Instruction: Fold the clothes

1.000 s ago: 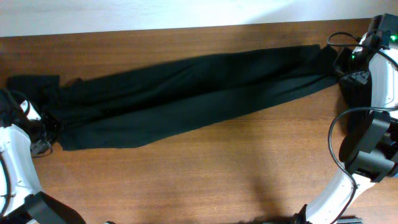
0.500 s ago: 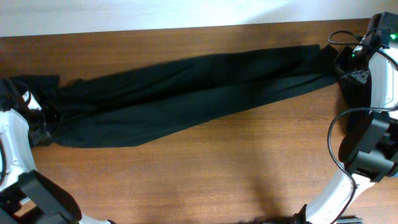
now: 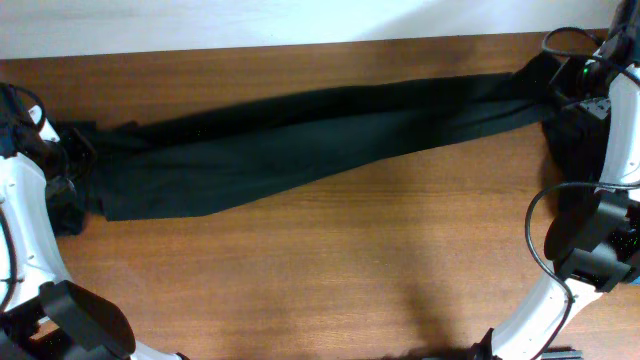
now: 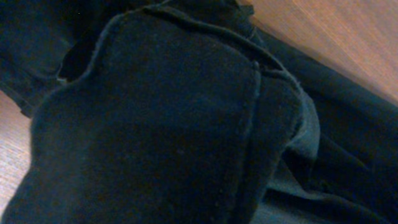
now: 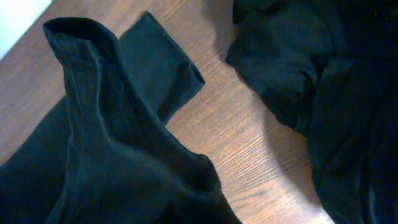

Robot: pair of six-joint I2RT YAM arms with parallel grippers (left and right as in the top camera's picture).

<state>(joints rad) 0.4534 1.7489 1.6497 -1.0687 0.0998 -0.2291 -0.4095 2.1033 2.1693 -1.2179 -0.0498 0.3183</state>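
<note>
My left gripper needs to move down and outward next and release the trousers' waist end, since the trousers (image 3: 300, 140) already lie stretched and the black trousers' far edge (image 3: 90, 128) lies below and outward.
A long pair of black trousers (image 3: 300, 140) lies stretched across the wooden table (image 3: 350, 260), from the left edge to the far right corner. My left gripper (image 3: 70, 172) is shut on the bunched waist end. In the left wrist view black fabric (image 4: 161, 124) fills the picture and hides the fingers. My right gripper (image 3: 562, 85) is shut on the leg ends at the far right. The right wrist view shows a hemmed leg cuff (image 5: 93, 74) rising from the table, with the fingers hidden beneath the cloth.
A second heap of black clothes (image 3: 578, 140) lies at the right edge under the right arm and shows as dark folds (image 5: 323, 81) in the right wrist view. A black cable (image 3: 540, 230) loops off the right arm. A white wall borders the table's far edge.
Both grippers have moved toward the far edge with their ends of the trousers. The right end has slid right, and the trousers now lie narrower and straighter.
</note>
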